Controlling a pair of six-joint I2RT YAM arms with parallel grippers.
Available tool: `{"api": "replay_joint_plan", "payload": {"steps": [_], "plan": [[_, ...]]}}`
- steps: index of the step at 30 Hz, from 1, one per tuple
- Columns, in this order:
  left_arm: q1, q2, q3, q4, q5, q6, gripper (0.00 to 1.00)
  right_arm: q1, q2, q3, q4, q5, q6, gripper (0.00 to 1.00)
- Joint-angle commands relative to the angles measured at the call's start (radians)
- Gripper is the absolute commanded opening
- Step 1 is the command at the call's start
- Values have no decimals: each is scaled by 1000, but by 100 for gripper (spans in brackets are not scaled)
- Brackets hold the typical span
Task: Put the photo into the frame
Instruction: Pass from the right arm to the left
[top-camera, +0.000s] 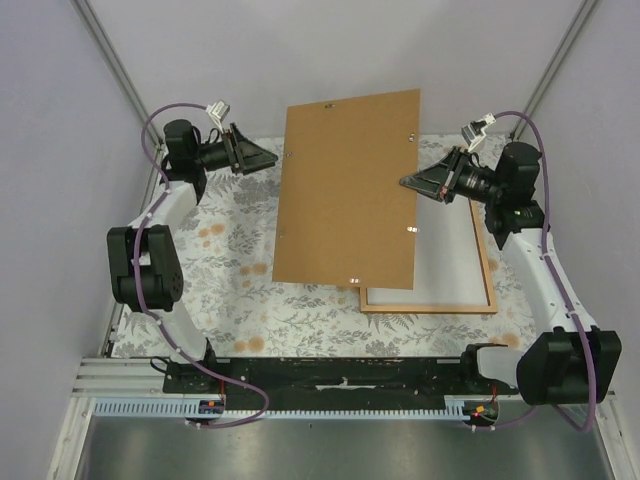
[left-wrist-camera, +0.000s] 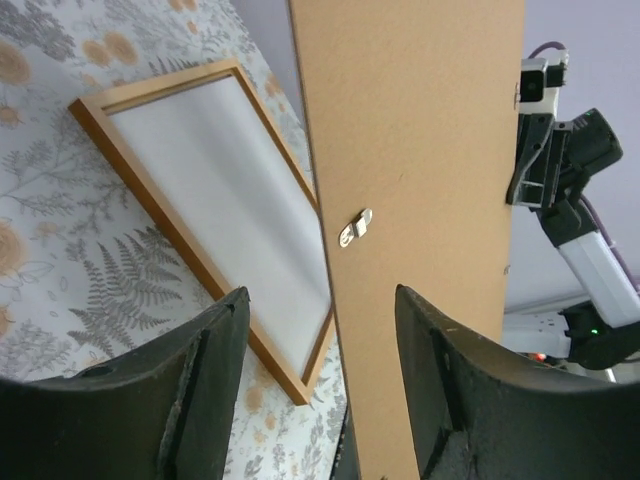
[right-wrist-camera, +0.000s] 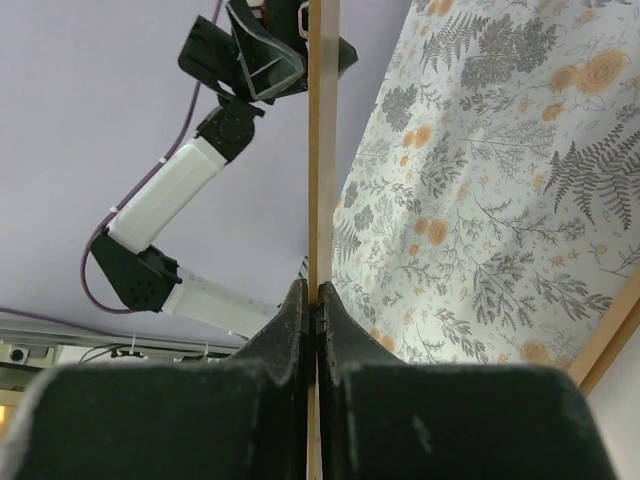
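Observation:
Only my right gripper holds the board, so my left gripper should next turn and move right in the top view onto the opposite edge of the backing board (top-camera: 345, 190).
My right gripper (top-camera: 405, 183) (right-wrist-camera: 314, 290) is shut on the right edge of the plain brown backing board (top-camera: 345, 190) (right-wrist-camera: 322, 150) and holds it up, tilted, above the table. The orange-brown frame (top-camera: 430, 305) (left-wrist-camera: 150, 195) lies flat on the cloth, partly under the board. A plain white sheet (top-camera: 450, 260) (left-wrist-camera: 230, 170) fills the frame; it looks like the photo lying white back up, with no print showing. My left gripper (top-camera: 272, 159) (left-wrist-camera: 320, 295) is open just off the board's left edge (left-wrist-camera: 420, 150), with nothing held.
A floral cloth (top-camera: 230, 270) covers the table. Small metal clips (left-wrist-camera: 355, 228) sit on the board's face. Purple walls and corner posts close in the back and sides. The arm bases and a rail (top-camera: 340, 385) run along the near edge.

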Motion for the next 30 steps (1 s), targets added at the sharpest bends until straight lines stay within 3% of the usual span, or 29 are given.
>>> {"api": "replay_joint_plan", "payload": {"steps": [1, 8, 13, 20, 25, 30], "plan": [[-9, -34, -141, 539, 63, -392, 66, -9, -17, 31, 136, -112, 64, 0], [-59, -12, -259, 1049, 62, -796, 66, -43, 40, 17, 333, -164, 190, 0], [-75, -8, -293, 1243, 54, -961, 65, -44, 84, 29, 349, -170, 193, 0], [-105, -34, -343, 1270, 56, -984, 58, -59, 138, 46, 432, -194, 231, 0], [-128, -58, -377, 1266, 57, -982, 39, -70, 219, 97, 507, -262, 255, 0], [-147, -72, -380, 1233, 65, -964, 34, -70, 253, 106, 550, -280, 254, 0]]}}
